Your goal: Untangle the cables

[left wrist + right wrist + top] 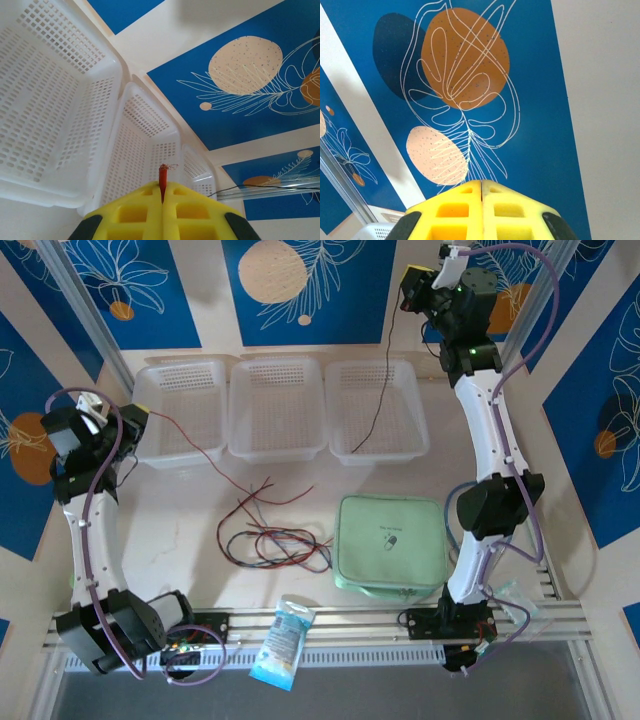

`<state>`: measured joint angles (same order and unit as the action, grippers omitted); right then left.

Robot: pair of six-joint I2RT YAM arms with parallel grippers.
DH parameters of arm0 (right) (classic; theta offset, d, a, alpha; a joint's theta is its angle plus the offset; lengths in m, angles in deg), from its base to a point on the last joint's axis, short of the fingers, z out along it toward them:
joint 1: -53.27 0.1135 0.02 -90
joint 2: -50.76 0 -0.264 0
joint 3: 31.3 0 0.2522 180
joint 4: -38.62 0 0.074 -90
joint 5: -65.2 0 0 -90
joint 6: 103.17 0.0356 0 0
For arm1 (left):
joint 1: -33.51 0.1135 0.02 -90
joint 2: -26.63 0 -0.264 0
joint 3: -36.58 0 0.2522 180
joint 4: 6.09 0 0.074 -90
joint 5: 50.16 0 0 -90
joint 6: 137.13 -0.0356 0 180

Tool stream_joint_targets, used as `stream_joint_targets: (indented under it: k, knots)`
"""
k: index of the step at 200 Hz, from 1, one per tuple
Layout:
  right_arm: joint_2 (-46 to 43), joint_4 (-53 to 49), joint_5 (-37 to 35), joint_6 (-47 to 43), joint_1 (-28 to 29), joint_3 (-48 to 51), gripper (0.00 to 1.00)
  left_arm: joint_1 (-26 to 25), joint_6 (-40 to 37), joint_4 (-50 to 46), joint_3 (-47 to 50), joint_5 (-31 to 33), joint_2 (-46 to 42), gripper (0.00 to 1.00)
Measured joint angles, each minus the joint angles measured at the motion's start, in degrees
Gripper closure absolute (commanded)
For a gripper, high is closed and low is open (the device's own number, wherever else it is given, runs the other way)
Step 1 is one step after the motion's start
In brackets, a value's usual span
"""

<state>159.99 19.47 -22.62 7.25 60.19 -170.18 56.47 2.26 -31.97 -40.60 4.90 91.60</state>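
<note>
I will move my right gripper back and down into the basket next, with the black cable, to release it, as that is lower and nearer my base.
A loose tangle of red, black and blue-grey cables lies on the table in front of the baskets. One red cable runs from it up and left to my left gripper, which hangs by the left basket. In the left wrist view the yellow jaws of that gripper are shut on the red cable's frayed end. My right gripper is raised high at the back right, shut on a black cable that hangs down into the right basket. In the right wrist view its jaws are pressed together.
Three white perforated baskets stand in a row at the back: left, middle and right. A pale green pouch lies right of the tangle. A blue-and-white packet rests on the front rail.
</note>
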Motion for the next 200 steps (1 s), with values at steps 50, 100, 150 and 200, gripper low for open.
stream_joint_targets:
  k: [50, 100, 150, 200]
  knots:
    - [-7.32, 0.28, -1.07, -0.5, 0.48, 24.04, 1.0, 0.0, 0.0, -0.81, 0.07, -0.02, -1.18, 1.0]
    - [-5.29, -9.18, -3.63, -0.24, 1.9, 33.05, 1.0, -0.28, 0.13, -0.55, 0.7, -0.02, -1.18, 1.0]
    - [6.05, -19.71, -7.34, -1.57, 4.66, 30.27, 1.0, -0.55, 0.48, -0.33, 2.86, 0.0, -1.16, 1.0]
    - [14.95, -29.11, -12.17, -3.54, 6.62, 23.82, 1.0, -1.05, 0.42, -0.35, 2.86, 0.0, -1.16, 1.0]
